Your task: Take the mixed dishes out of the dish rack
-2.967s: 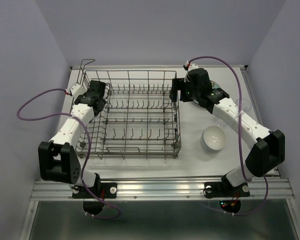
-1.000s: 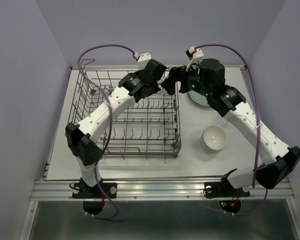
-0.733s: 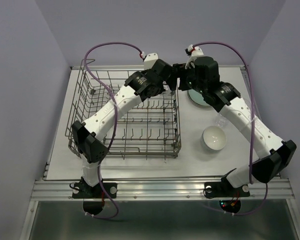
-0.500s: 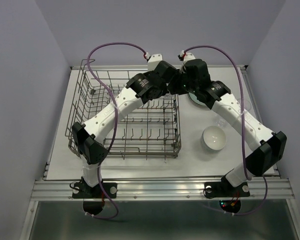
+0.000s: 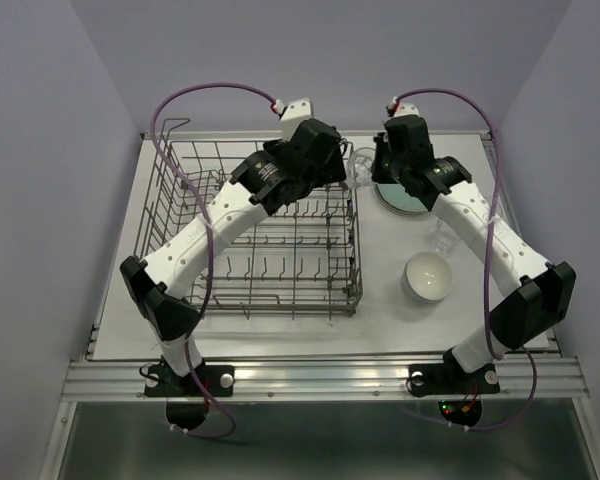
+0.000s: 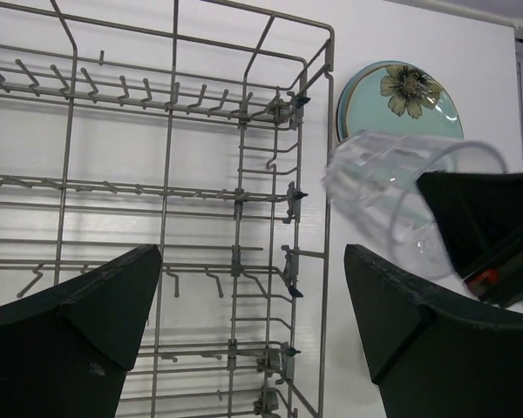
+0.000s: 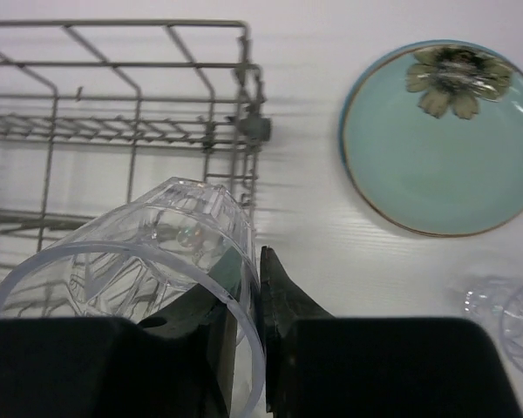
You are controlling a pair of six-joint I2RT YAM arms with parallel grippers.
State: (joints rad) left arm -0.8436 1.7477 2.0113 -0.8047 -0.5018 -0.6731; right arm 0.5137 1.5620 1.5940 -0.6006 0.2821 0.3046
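Note:
The robot will next move its right gripper away from the rack (image 5: 260,230), then back and down onto the table between rack and other clear glass (image 5: 444,238), where the surface is empty.
A small clear textured glass (image 7: 157,252) hangs above the table just past the right end of the dish rack (image 5: 260,230). My right gripper (image 7: 254,261) is shut on its rim, one finger inside and one outside. The same glass (image 6: 392,187) shows tilted in the left wrist view, off to the right of my left gripper (image 6: 251,252). That gripper stands wide open over the rack's right end with only wire tines below. In the top view the glass (image 5: 361,165) sits between the left gripper (image 5: 335,170) and right gripper (image 5: 380,165). I see no dishes in the rack.
A pale green plate (image 5: 405,195) with a dark flower mark lies right of the rack, also seen as plate (image 7: 440,139). Further right stand another clear glass (image 5: 442,238) and a white bowl (image 5: 427,277). The rack's tall wire rim (image 6: 327,52) is close to both grippers.
My left gripper has opened and let go of the glass. My right gripper has shut on the glass's rim, and the two arms have drawn slightly apart.

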